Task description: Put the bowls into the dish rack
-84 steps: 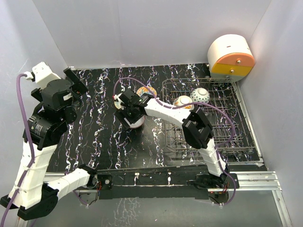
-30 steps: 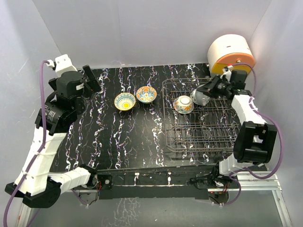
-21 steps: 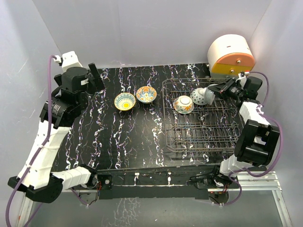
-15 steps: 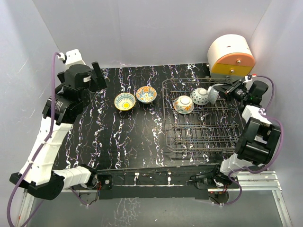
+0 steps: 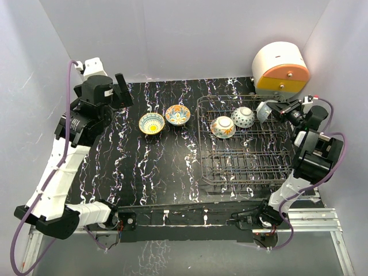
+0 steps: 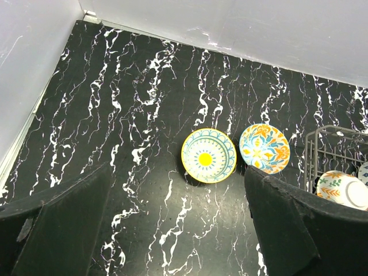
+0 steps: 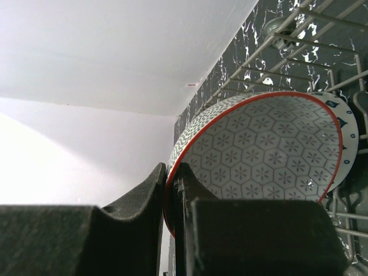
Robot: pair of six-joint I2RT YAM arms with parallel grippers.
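I need to lower the red-rimmed bowl with my right gripper into the rack wires beside the dotted bowl next and release its rim, as that end of the row is empty.
Two bowls lie face up on the black marble table: a yellow bowl (image 5: 152, 123) (image 6: 209, 156) and an orange floral bowl (image 5: 177, 114) (image 6: 264, 148). The dish rack (image 5: 253, 164) (image 6: 322, 150) holds an orange-patterned bowl (image 5: 222, 126) (image 6: 343, 190) and a dotted bowl (image 5: 242, 117) upside down. My right gripper (image 5: 277, 109) (image 7: 171, 192) is shut on the rim of a red-rimmed bowl with a hexagon pattern (image 5: 264, 110) (image 7: 270, 155), held on edge over the rack's far right wires. My left gripper (image 5: 123, 91) (image 6: 181, 230) hangs open high above the table's left, empty.
A round white-and-orange appliance (image 5: 280, 70) stands at the back right corner, just behind the rack. Grey walls close in the table on the left, back and right. Bare marble (image 5: 144, 167) lies between the two loose bowls and the near edge.
My right gripper has carried the red-rimmed bowl rightward along the rack's far side, away from the dotted bowl. My left arm has sunk and shifted slightly towards the back.
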